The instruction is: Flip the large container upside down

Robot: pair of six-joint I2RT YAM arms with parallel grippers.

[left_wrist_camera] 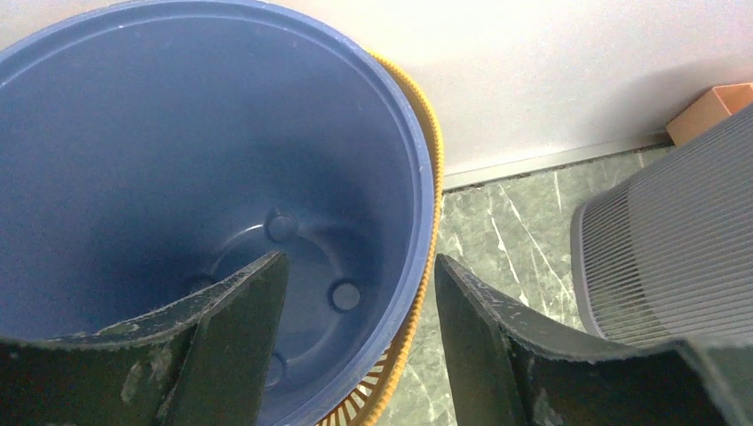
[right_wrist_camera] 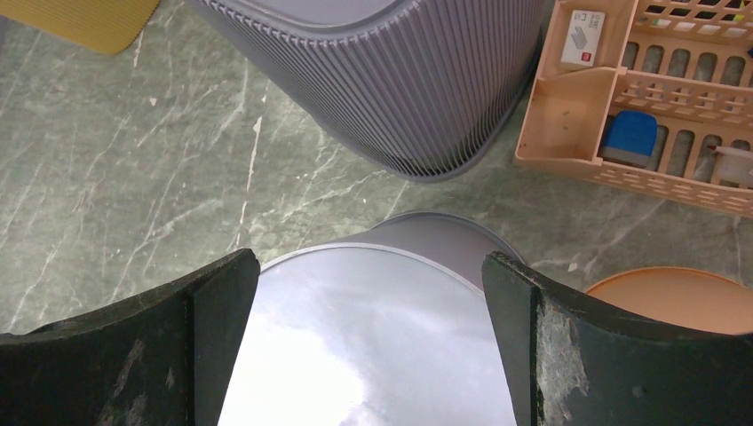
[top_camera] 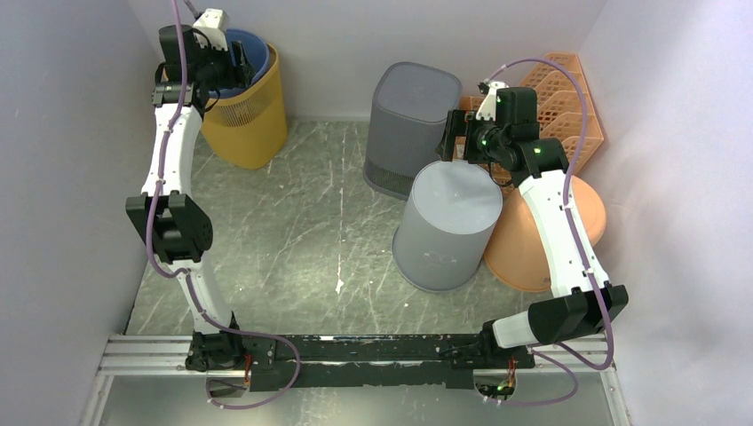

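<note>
I will next move my left gripper down and close it on the blue bucket's rim [top_camera: 264, 73] [left_wrist_camera: 416, 275] facing the ribbed bin, because that rim is just below it between the open fingers.
A blue bucket [top_camera: 255, 51] stands upright, nested inside a yellow slotted basket [top_camera: 253, 120] at the far left corner. My left gripper [top_camera: 233, 67] is open and straddles their right rim. In the left wrist view one finger [left_wrist_camera: 233, 342] is inside the blue bucket [left_wrist_camera: 178, 151] and the other finger [left_wrist_camera: 497, 342] is outside the yellow basket's rim [left_wrist_camera: 434, 186]. A smooth grey bin [top_camera: 444, 226] stands upside down in the middle. My right gripper [top_camera: 455, 138] is open and empty just above its flat bottom [right_wrist_camera: 373, 346].
A ribbed grey bin [top_camera: 404, 120] stands behind the smooth one; it also shows in the right wrist view [right_wrist_camera: 400, 80]. An orange bin [top_camera: 515, 248] stands upside down at the right. An orange crate [top_camera: 555, 89] holding small items leans at the back right. Walls close three sides.
</note>
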